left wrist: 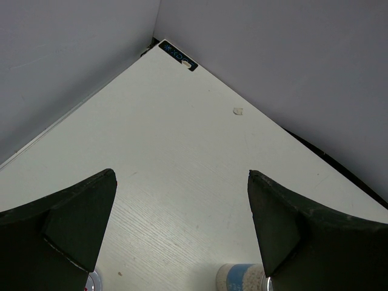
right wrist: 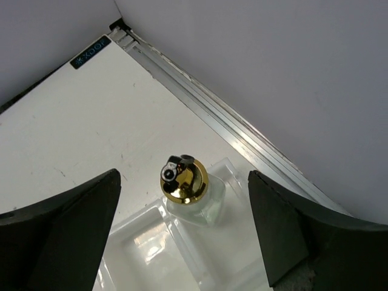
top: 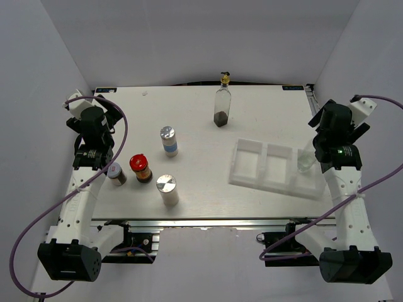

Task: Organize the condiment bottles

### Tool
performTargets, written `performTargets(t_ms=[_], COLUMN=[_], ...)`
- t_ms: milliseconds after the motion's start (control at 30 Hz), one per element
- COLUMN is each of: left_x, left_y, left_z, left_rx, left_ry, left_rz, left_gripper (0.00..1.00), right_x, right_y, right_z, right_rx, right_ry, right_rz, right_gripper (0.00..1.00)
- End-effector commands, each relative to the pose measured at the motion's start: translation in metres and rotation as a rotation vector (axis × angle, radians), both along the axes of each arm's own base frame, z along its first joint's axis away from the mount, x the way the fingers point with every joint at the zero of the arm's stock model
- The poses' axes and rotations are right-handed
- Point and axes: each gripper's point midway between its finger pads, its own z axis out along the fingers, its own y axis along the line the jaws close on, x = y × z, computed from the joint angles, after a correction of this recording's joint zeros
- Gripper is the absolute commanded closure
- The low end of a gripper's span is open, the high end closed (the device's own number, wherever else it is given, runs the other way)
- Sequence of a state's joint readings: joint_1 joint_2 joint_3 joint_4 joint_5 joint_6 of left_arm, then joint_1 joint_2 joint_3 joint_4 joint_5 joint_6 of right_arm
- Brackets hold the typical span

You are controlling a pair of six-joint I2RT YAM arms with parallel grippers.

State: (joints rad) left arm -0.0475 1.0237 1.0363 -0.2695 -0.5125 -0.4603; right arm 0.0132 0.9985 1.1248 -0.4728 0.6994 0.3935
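Note:
My right gripper swings outward onto the second bottle's gold stopper (top: 225, 79), to its left in the top view, next, since that bottle stands outside the tray (top: 247, 165).
A clear gold-stoppered bottle (right wrist: 185, 180) stands upright in the right compartment of the white tray (top: 247, 165), and my open right gripper (right wrist: 183, 174) hovers above it, touching nothing. In the top view this bottle (top: 306, 161) is partly hidden by the right gripper (top: 317, 135). A second gold-stoppered bottle (top: 221, 100) stands at the table's back. A blue-labelled shaker (top: 168, 139), a plain white shaker (top: 167, 189), a red-lidded brown jar (top: 140, 168) and a tiny grey-lidded jar (top: 116, 173) stand at centre-left. My left gripper (top: 108, 113) is open and empty above the far left of the table.
The tray's left and middle compartments (top: 277, 165) hold nothing. In the left wrist view the blue-labelled shaker (left wrist: 239, 277) sits just below the left gripper (left wrist: 182, 176). White walls close in the table on the left, back and right.

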Motion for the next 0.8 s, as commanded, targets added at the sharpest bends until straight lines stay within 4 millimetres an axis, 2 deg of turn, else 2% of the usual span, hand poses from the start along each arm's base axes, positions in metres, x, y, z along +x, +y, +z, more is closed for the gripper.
performTargets(t_ms=[0, 33, 67, 167, 200, 267, 300, 333, 400, 433, 467, 500, 533, 600, 633, 667, 700, 733, 767], left_x=[-0.005, -0.004, -0.004, -0.001, 0.001, 0.004, 0.005, 0.008, 0.014, 0.019, 0.026, 0.031, 0.04, 0.046, 0.047, 0.05, 0.051, 0.051, 0.053], left_y=[0.001, 0.001, 0.0, -0.003, -0.005, -0.008, -0.01, -0.011, -0.019, -0.025, -0.032, -0.039, -0.054, -0.065, -0.072, -0.076, -0.086, -0.092, -0.099], left_z=[0.011, 0.009, 0.01, 0.008, 0.006, 0.005, 0.004, 0.003, -0.001, -0.003, -0.009, -0.013, -0.021, -0.027, -0.032, -0.035, -0.036, -0.037, -0.041], left_rx=[0.002, 0.003, 0.002, -0.005, -0.009, -0.014, -0.018, -0.026, -0.059, -0.068, -0.084, -0.102, -0.124, -0.13, -0.126, -0.123, -0.12, -0.114, -0.112], left_ry=[-0.028, -0.022, -0.024, -0.024, -0.02, -0.019, -0.017, -0.015, -0.014, -0.011, 0.003, 0.009, 0.033, 0.06, 0.081, 0.093, 0.098, 0.105, 0.116], left_rz=[-0.001, -0.003, -0.007, -0.021, -0.035, -0.052, -0.062, -0.061, -0.096, -0.13, -0.163, -0.198, -0.262, -0.307, -0.324, -0.332, -0.355, -0.373, -0.39], left_gripper=[0.02, 0.02, 0.02, 0.02, 0.02, 0.02, 0.02, 0.02, 0.02, 0.02, 0.02, 0.02, 0.02, 0.02, 0.02, 0.02, 0.02, 0.02, 0.02], right_x=[-0.025, -0.028, -0.027, -0.022, -0.02, -0.004, 0.002, 0.016, 0.029, 0.036, 0.051, 0.059, 0.074, 0.091, 0.105, 0.116, 0.124, 0.138, 0.149], right_y=[-0.001, -0.001, 0.006, 0.022, 0.021, 0.056, 0.065, 0.088, 0.113, 0.127, 0.157, 0.17, 0.199, 0.224, 0.244, 0.254, 0.263, 0.277, 0.287], right_z=[0.006, 0.01, 0.021, 0.035, 0.052, 0.061, 0.072, 0.079, 0.096, 0.098, 0.09, 0.086, 0.077, 0.067, 0.052, 0.055, 0.05, 0.035, 0.04], right_rx=[0.011, 0.004, 0.005, -0.03, -0.055, -0.047, -0.06, -0.082, -0.114, -0.132, -0.174, -0.198, -0.224, -0.209, -0.189, -0.189, -0.188, -0.177, -0.184], right_ry=[0.084, 0.085, 0.067, 0.093, 0.058, 0.028, -0.005, -0.024, -0.06, -0.061, -0.037, -0.023, -0.004, -0.007, 0.012, -0.033, -0.041, -0.029, -0.084], right_rz=[-0.019, -0.01, 0.047, 0.198, 0.206, 0.422, 0.48, 0.605, 0.714, 0.766, 0.845, 0.873, 0.949, 1.022, 1.085, 1.106, 1.129, 1.174, 1.194], right_gripper=[0.11, 0.11, 0.11, 0.11, 0.11, 0.11, 0.11, 0.11, 0.11, 0.11, 0.11, 0.11, 0.11, 0.11, 0.1, 0.11, 0.11, 0.11, 0.11])
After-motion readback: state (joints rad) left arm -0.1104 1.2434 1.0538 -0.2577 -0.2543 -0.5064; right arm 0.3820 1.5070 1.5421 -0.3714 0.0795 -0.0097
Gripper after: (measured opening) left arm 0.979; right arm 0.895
